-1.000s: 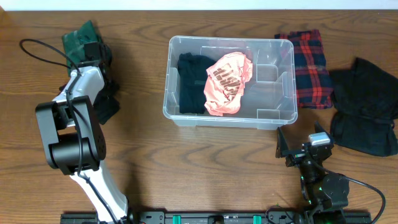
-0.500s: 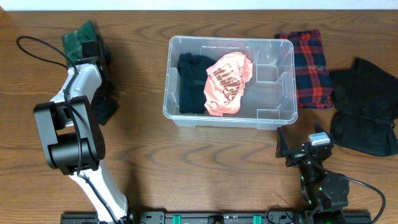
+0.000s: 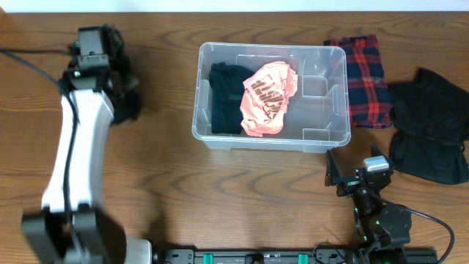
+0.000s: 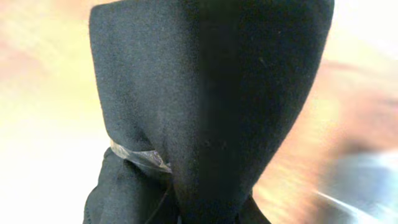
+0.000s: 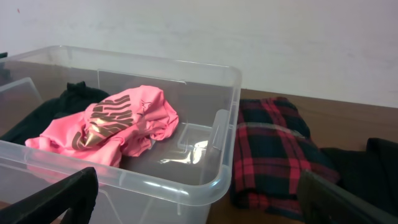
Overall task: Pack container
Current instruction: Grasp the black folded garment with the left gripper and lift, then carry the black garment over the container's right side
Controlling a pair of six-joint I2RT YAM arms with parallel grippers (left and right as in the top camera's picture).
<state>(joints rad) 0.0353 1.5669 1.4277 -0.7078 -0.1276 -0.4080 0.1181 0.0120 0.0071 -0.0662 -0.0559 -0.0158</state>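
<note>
My left gripper swings over the container's bare end [image 3: 315, 86] and releases the black garment next, since that end lies to the gripper's right in the overhead view.
The clear container [image 3: 201, 132] stands at the table's middle, holding a black garment [image 3: 223, 95] and a pink garment [image 3: 267, 95]. At the far left, my left gripper [image 3: 116, 73] is shut on a black garment [image 3: 130, 106] that hangs from it. In the left wrist view that black cloth [image 4: 205, 93] fills the picture and hides the fingers. My right gripper [image 3: 357, 172] rests open near the front right, facing the container's [image 5: 211, 183] corner with nothing between its fingers [image 5: 62, 199]. The pink garment [image 5: 118, 118] shows inside.
A red plaid garment [image 3: 363, 70] lies to the right of the container, also visible in the right wrist view [image 5: 267, 149]. A black garment [image 3: 432, 125] lies further right. A black cable [image 3: 29, 59] runs along the far left.
My left gripper has shut on the black garment and risen with it, the arm stretching out over the left side. A green garment under it still shows in part. The right arm is still.
</note>
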